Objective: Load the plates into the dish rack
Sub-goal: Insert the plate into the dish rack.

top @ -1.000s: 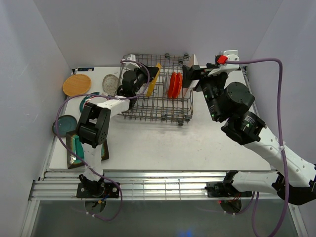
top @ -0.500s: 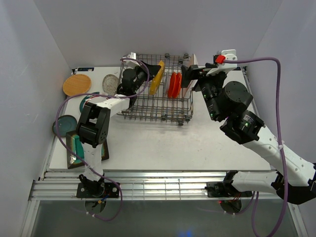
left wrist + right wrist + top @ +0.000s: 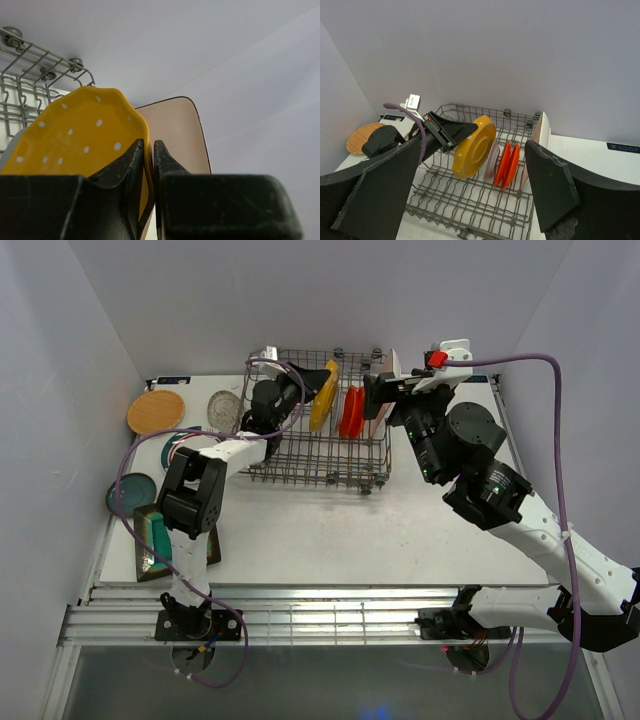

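Next, my left gripper lowers, turns the still tilted yellow plate upright and releases it in the rack slot [image 3: 328, 423] beside the grey plate, since the slot lies below.
My left gripper [image 3: 318, 378] is shut on the rim of the yellow scalloped plate [image 3: 323, 395] and holds it tilted over the wire dish rack [image 3: 310, 455]. In the left wrist view the fingers pinch its rim [image 3: 146, 145]. In the rack stand a pale grey plate [image 3: 491, 160], two orange-red plates [image 3: 507, 162] and a white rectangular plate [image 3: 541, 132]; the yellow plate [image 3: 475, 146] is just left of the grey one. My right gripper [image 3: 378, 390] is open and empty, above the rack's right end.
On the table left of the rack lie a wooden plate [image 3: 156, 411], a clear glass plate [image 3: 224, 408], a white green-rimmed plate [image 3: 180, 448], a dark teal plate [image 3: 130, 492] and a square teal brown-rimmed plate [image 3: 160, 535]. Walls close in behind and beside.
My left gripper has carried the yellow plate to the right across the rack, close to the pale grey plate. My right arm has shifted slightly left.
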